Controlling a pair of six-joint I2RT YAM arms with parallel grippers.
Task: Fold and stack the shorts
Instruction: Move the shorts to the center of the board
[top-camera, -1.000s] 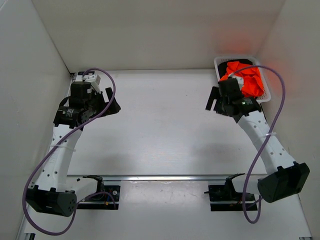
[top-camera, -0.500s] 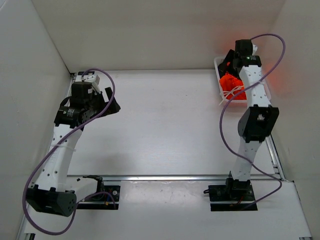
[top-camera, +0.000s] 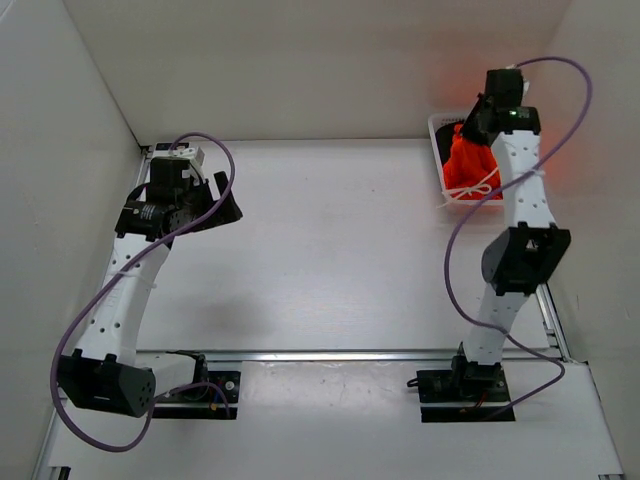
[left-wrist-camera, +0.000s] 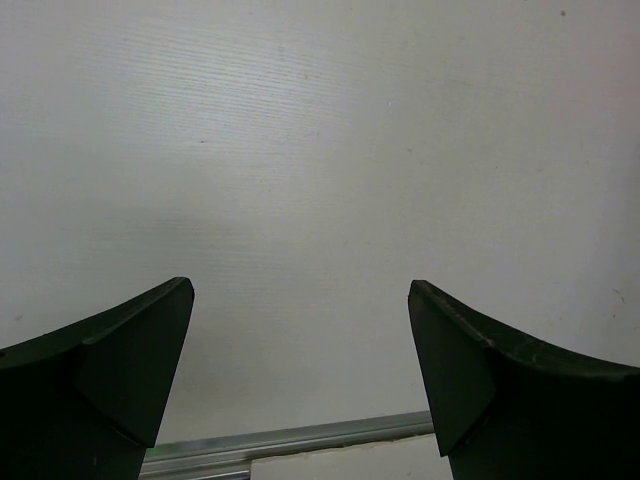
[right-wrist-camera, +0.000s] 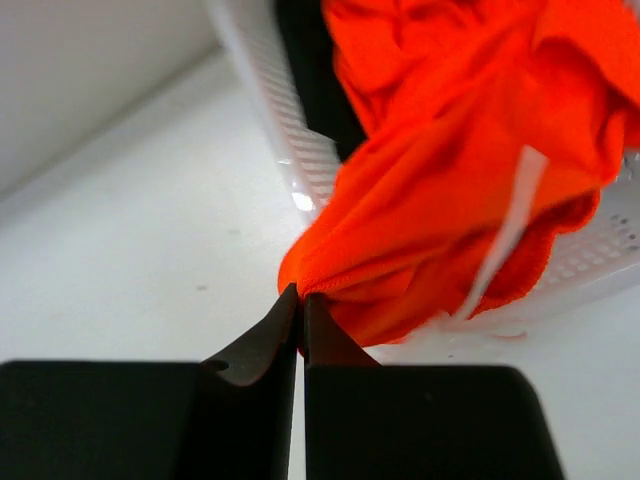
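Observation:
My left gripper moves toward the right in the top view and down onto the orange cloth next, since the shorts hang across the table from it.
The bright orange shorts hang in a bunch over the white basket at the back right corner. My right gripper is shut on an edge of the fabric. In the right wrist view its tips pinch a fold of the shorts, and the white drawstring dangles down from the cloth. The lower part of the shorts still reaches into the basket. My left gripper hovers over the left side of the table, open with nothing between its fingers.
White walls close in the table at the back, left and right; the basket sits tight against the right wall. A metal rail runs along the near edge and shows in the left wrist view as the rail.
My right arm stretched out to the basket, shut on the shorts and drew them up into a hanging bunch. The left arm shifted only slightly.

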